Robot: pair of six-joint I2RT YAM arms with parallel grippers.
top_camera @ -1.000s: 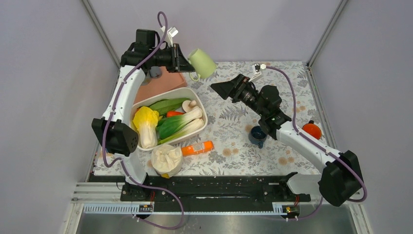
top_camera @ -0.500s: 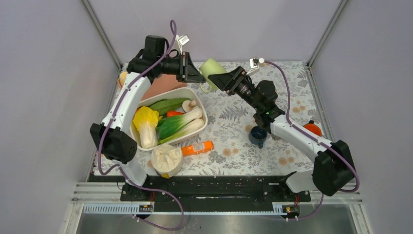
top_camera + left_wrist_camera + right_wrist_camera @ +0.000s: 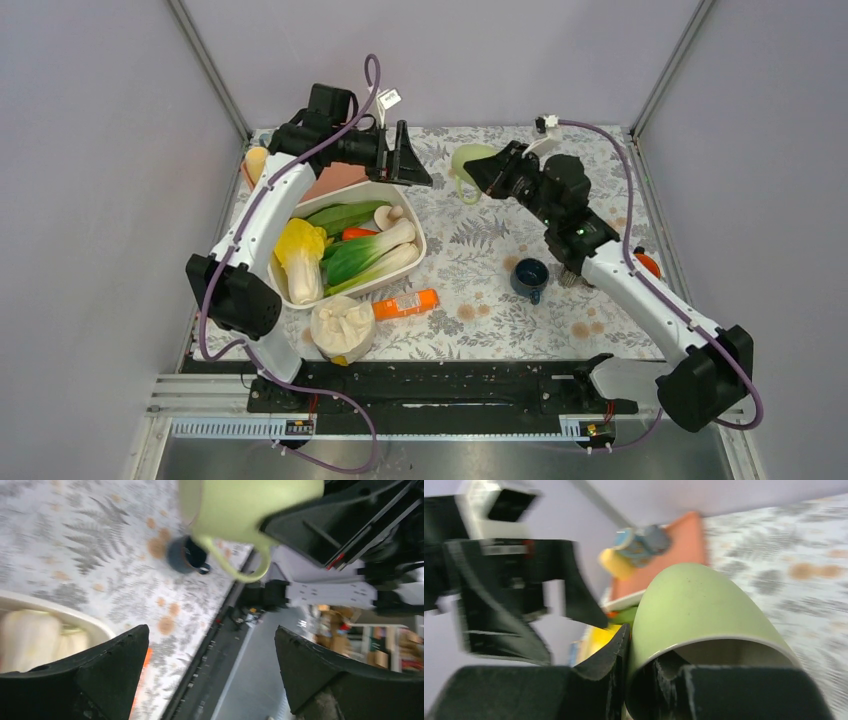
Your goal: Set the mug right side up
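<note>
The robot's right gripper should next swing back, turn the sideways mug so its opening is up, then lower it and release it on the bare table below, by the blue cup's near side.
The pale green mug (image 3: 466, 161) hangs in the air over the back of the table, tipped on its side with its mouth toward my right arm. My right gripper (image 3: 488, 172) is shut on its rim: in the right wrist view one finger (image 3: 611, 652) presses the outside of the mug (image 3: 699, 605) and the other sits inside the mouth. My left gripper (image 3: 417, 161) stands open just left of the mug, apart from it. In the left wrist view the mug (image 3: 240, 505) and its handle (image 3: 252, 567) are beyond the wide-open left gripper (image 3: 211, 630).
A white tub (image 3: 400, 193) of vegetables sits below the left arm, in front of a pink tray (image 3: 335, 181). A dark blue cup (image 3: 528, 276) stands under the right forearm. An orange packet (image 3: 406, 303) and a white bag (image 3: 342, 329) lie near the front, an orange-red object (image 3: 646, 264) at the right.
The mug has passed from my left gripper to my right. The left gripper opened and let go. The right gripper shut on the rim and carried the mug a little to the right.
</note>
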